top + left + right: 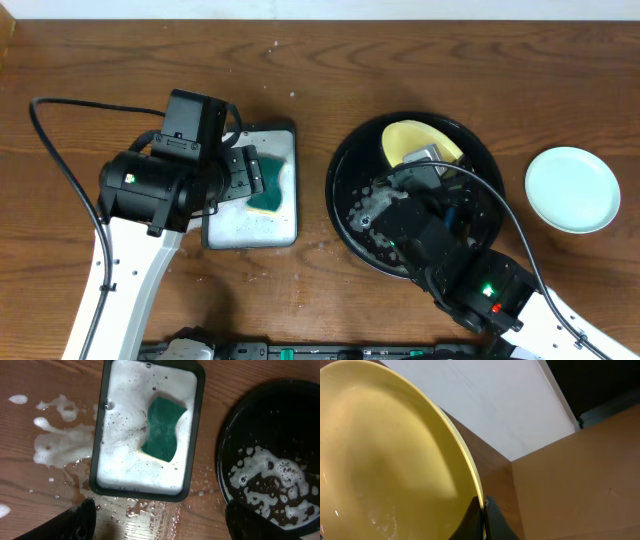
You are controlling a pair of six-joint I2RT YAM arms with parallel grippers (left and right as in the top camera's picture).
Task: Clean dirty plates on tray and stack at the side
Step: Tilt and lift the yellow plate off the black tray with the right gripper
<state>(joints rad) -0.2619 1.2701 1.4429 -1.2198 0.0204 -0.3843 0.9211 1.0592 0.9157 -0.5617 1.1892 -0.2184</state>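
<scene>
I will next swing my right gripper toward the right in the overhead view and lower the yellow plate onto the mint-green plate, already lying aside.
The yellow plate is tilted up over the far part of the black tray. My right gripper is shut on its rim; in the right wrist view the fingers pinch the plate's edge. One mint-green plate lies on the table right of the tray. The other green plate is not in view. My left gripper is open and empty above the sponge dish. Foam lies in the tray.
A green sponge lies in the foamy white sponge dish, also seen in the left wrist view. Foam and water are spilled on the wood left of and in front of the dish.
</scene>
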